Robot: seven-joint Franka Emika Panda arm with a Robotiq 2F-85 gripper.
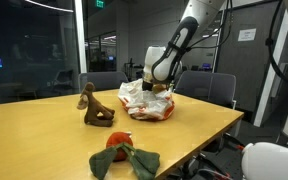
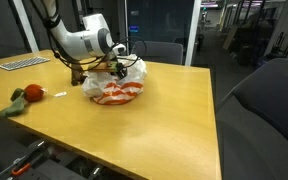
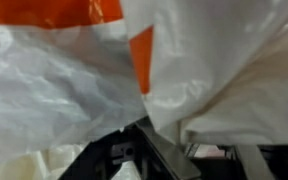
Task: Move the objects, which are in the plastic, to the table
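My gripper should go up with the dark block from the plastic and move toward the green toy, over the bare tabletop beside the brown figure, to let go of the block there. That spot is clear.
The plastic (image 1: 147, 101) is a wrinkly white bag with orange-red print, lying on the light wooden table (image 1: 199, 125). My gripper (image 1: 157, 88) reaches down into the top of the plastic (image 2: 115, 89). In the wrist view the plastic (image 3: 74, 80) fills nearly the whole picture, and folds of it hang between my dark fingers (image 3: 156, 152); how far the jaws are closed does not show. A brown animal-shaped figure (image 1: 94, 105) stands on the table beside the bag. A green soft toy with an orange-red part (image 1: 124, 156) lies near the front edge. The dark grey block is hidden.
Office chairs (image 1: 209, 85) stand behind the table, and a dark chair (image 2: 269, 110) sits close to its edge. A keyboard (image 2: 22, 63) lies at the far corner. The green toy (image 2: 22, 99) lies near one table edge.
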